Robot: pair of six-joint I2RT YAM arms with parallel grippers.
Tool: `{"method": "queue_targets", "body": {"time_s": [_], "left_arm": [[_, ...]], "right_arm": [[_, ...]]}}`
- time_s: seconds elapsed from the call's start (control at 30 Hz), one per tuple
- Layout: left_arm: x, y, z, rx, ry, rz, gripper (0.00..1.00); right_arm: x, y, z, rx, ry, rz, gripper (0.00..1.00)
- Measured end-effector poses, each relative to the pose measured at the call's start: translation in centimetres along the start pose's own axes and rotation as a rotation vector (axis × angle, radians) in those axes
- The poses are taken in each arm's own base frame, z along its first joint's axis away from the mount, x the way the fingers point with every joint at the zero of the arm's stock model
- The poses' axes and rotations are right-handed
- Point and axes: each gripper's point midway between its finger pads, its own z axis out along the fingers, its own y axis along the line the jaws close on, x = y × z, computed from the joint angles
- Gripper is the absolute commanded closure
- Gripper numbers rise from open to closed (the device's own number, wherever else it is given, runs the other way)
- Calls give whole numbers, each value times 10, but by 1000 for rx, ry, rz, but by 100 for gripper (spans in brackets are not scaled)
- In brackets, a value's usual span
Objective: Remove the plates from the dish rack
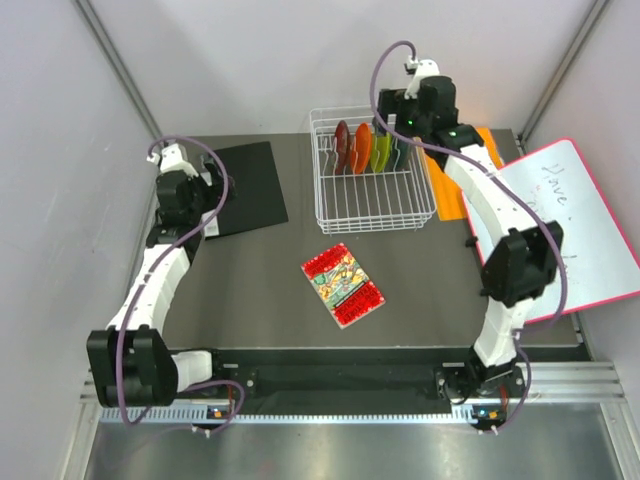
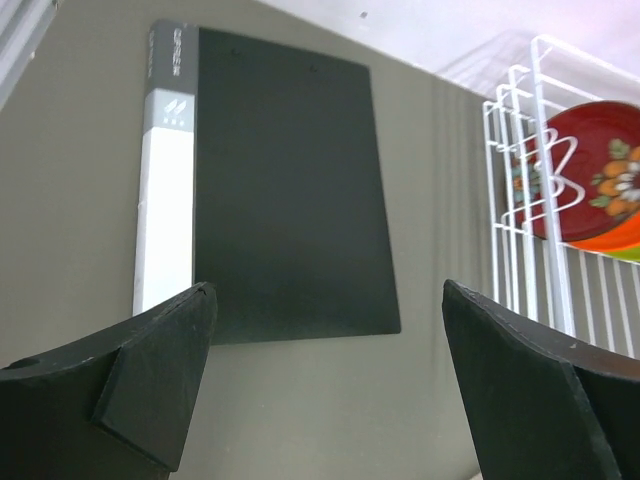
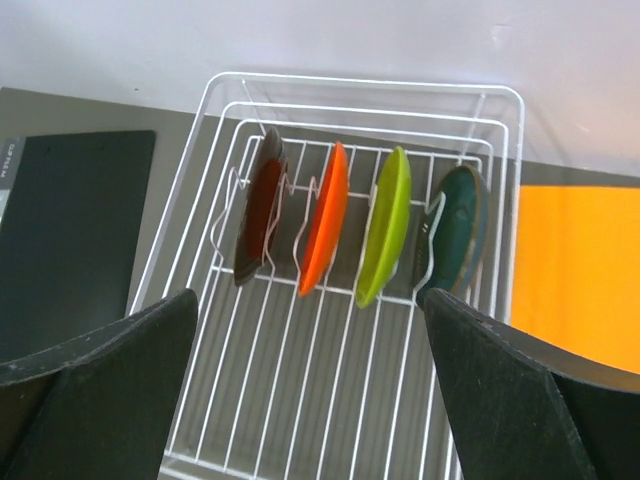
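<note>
The orange plate stands clear of the dark red plate's rim point(image 1: 342, 150) point(image 3: 252, 222), so the robot's right gripper should next move down and left in the top view, with one finger on each side of that rim.
The white wire dish rack point(image 1: 372, 207) stands at the back of the table. Upright in its tines, side by side, are the plates: dark red point(image 3: 258, 205), orange point(image 3: 325, 218), lime green point(image 3: 386, 225) and dark teal point(image 3: 455, 235). My right gripper point(image 3: 310, 300) hangs open above the rack's near half, short of the plates and touching nothing; in the top view the right gripper point(image 1: 405, 122) sits over the rack's back right corner. My left gripper point(image 2: 328, 290) is open and empty above the table, left of the rack point(image 2: 505, 200), with the dark red plate point(image 2: 590, 170) showing through the wires.
A black folder point(image 1: 245, 185) lies flat at the back left, just ahead of the left gripper point(image 1: 208, 188). A red patterned packet point(image 1: 343, 284) lies mid-table. An orange board point(image 1: 455, 190) sits right of the rack, and a whiteboard point(image 1: 580, 230) leans at the right edge.
</note>
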Motion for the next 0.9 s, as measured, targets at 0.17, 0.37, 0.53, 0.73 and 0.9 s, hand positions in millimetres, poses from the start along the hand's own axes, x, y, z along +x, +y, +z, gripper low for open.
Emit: {"method": "queue_targets", "body": {"time_s": [0.17,0.37,0.53,0.73,0.9], "left_arm": [[21,10,15,-26,41,-2,4],[36,16,22,-37,68,-10,5],[39,16,24,-37,67,-22,5],[40,15,25,-24,60,-37,5],[41,12,26,-10,59,-47,5]], "right_arm": [[13,16,41,-21,42,-23,10],[39,42,78,-57,95,-59,13],[64,54,96,-67,141,-80,17],[77,61,115,-70,155,-99,24],[83,59,132,-59,149,-109,28]]}}
